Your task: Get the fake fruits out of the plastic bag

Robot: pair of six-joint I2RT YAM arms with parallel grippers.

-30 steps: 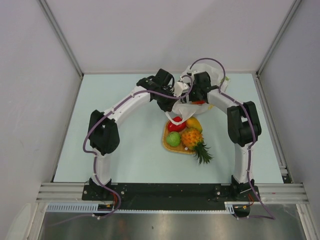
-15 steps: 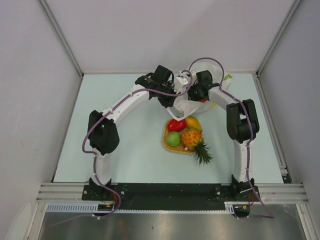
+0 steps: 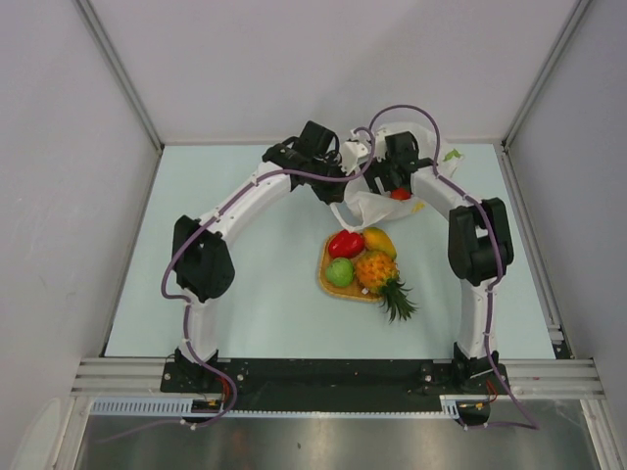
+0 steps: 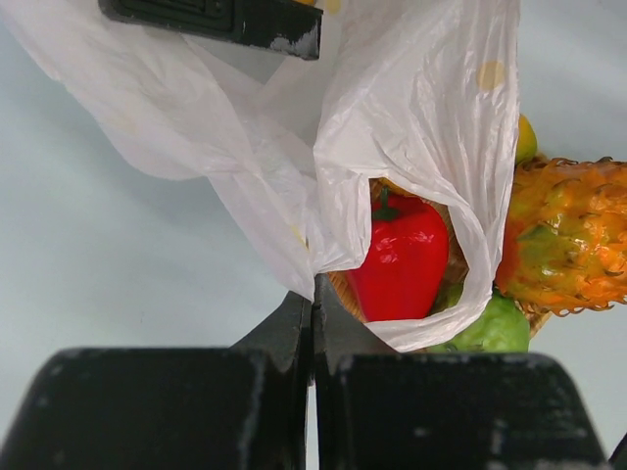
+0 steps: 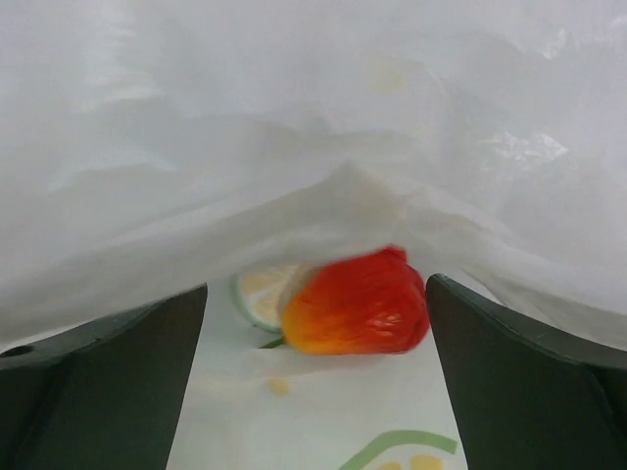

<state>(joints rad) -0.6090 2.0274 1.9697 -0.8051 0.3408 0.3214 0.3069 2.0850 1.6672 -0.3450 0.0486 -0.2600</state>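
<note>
My right gripper lowers into the bag next and closes on the red-orange fruit's middle (image 3: 401, 194) (image 5: 357, 305), as the fruit shows between its open fingers but beyond their ends.
The white plastic bag (image 3: 374, 207) lies at the back, behind the orange tray (image 3: 328, 282). My left gripper (image 3: 336, 188) is shut on a fold of the bag's edge (image 4: 315, 262) and holds it up. My right gripper (image 3: 394, 184) is open inside the bag (image 5: 294, 117), its fingers (image 5: 534, 372) either side of a red-orange fruit (image 5: 358, 304) without touching it. That fruit shows red through the bag (image 3: 400, 194). On the tray lie a red fruit (image 3: 345, 244), a mango (image 3: 380, 240), a green apple (image 3: 339, 273) and the pineapple (image 3: 377, 272).
In the left wrist view a bag handle loop (image 4: 470, 245) hangs in front of the red fruit (image 4: 397, 259), with the pineapple (image 4: 563, 245) and apple (image 4: 490, 328) beside it. Grey walls stand close on three sides.
Both grippers have moved toward the back wall with the bag. The bag's handle has come off the red fruit on the tray.
</note>
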